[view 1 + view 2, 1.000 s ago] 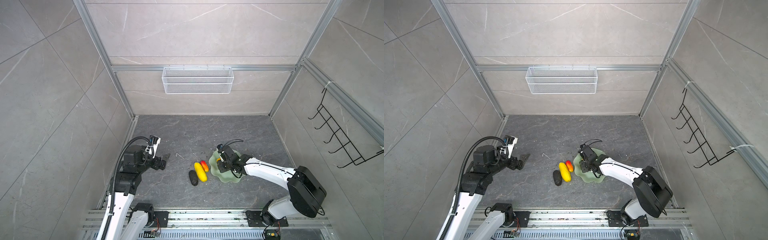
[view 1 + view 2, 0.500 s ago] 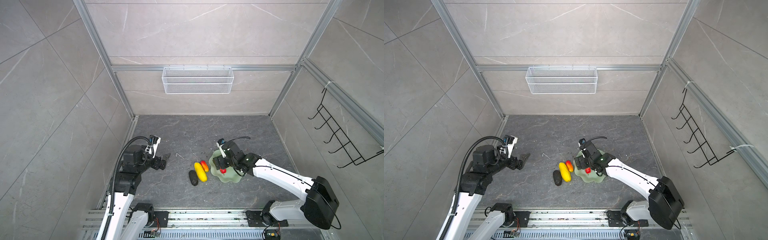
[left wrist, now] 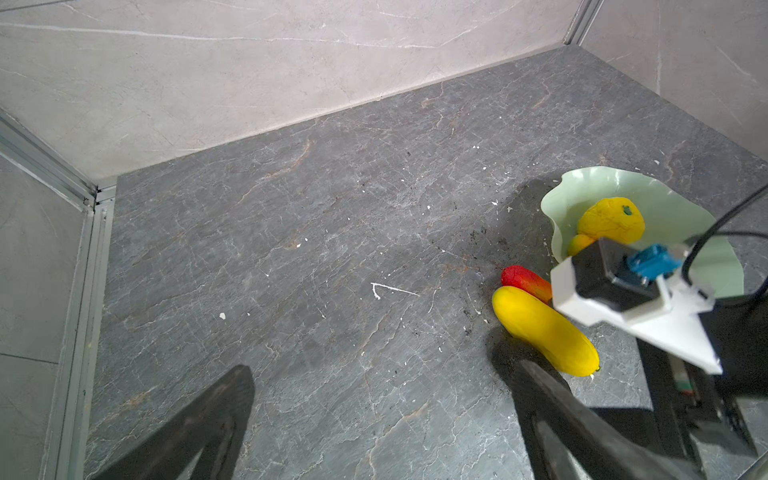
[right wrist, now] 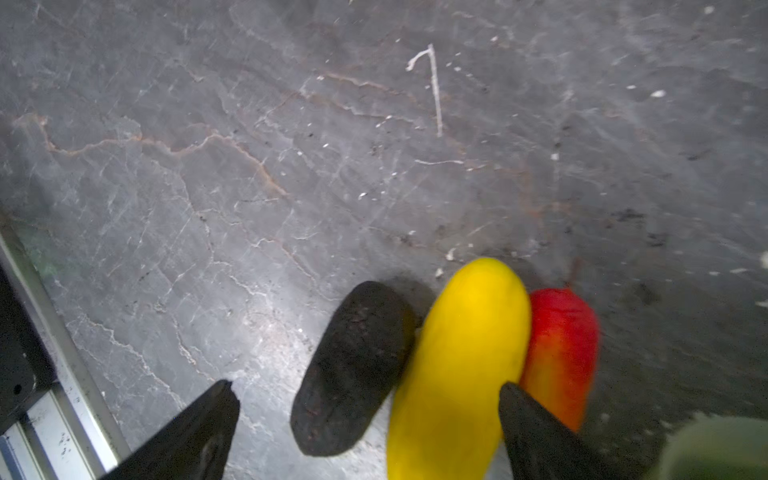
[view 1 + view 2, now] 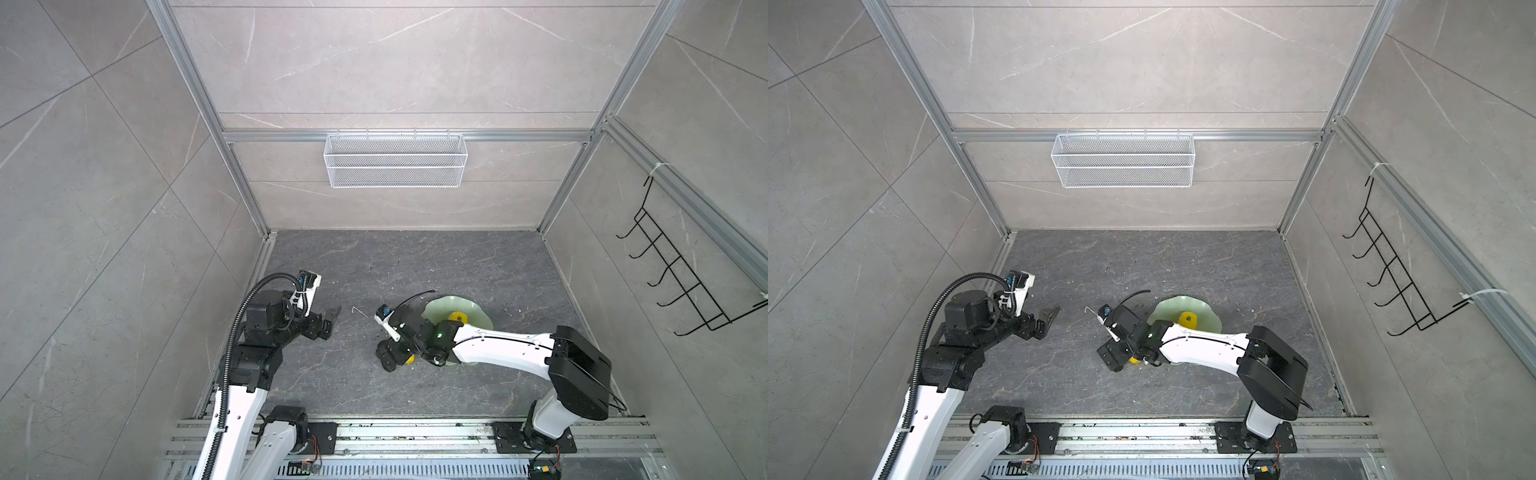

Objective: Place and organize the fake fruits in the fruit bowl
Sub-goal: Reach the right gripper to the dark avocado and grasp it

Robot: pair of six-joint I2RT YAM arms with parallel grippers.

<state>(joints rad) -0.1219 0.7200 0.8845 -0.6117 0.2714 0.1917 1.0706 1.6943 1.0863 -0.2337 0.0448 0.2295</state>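
Note:
My right gripper will next move away from the long yellow oval (image 4: 461,353) and go down around the dark oval (image 4: 352,374), because both fruits are still below the gap between its open fingers.
The pale green fruit bowl (image 5: 453,300) (image 5: 1177,303) (image 3: 582,187) stands right of centre on the floor. It holds the bumpy yellow citrus (image 5: 457,317) (image 5: 1187,318) (image 3: 611,220) and an orange-yellow mango-like fruit (image 3: 579,244). Left of the bowl, side by side on the floor, lie a dark oval (image 4: 353,365), a long yellow oval (image 4: 461,353) (image 3: 544,332) and a red-orange mango-like fruit (image 4: 561,345) (image 3: 525,282). My right gripper (image 5: 387,356) (image 5: 1113,358) (image 4: 365,388) hangs open over them, with the dark and yellow fruits between its fingers. My left gripper (image 5: 332,318) (image 5: 1048,318) (image 3: 384,370) is open and empty, further left.
A white wire mesh basket (image 5: 395,162) hangs on the back wall. A black hook rack (image 5: 681,286) is on the right wall. An aluminium rail (image 5: 374,432) runs along the front edge. My right arm's forearm crosses over the near part of the bowl.
My right gripper opened over the bowl, left a red-orange fruit there, then swung left out of the bowl to above the three fruits on the floor. The left arm stayed still.

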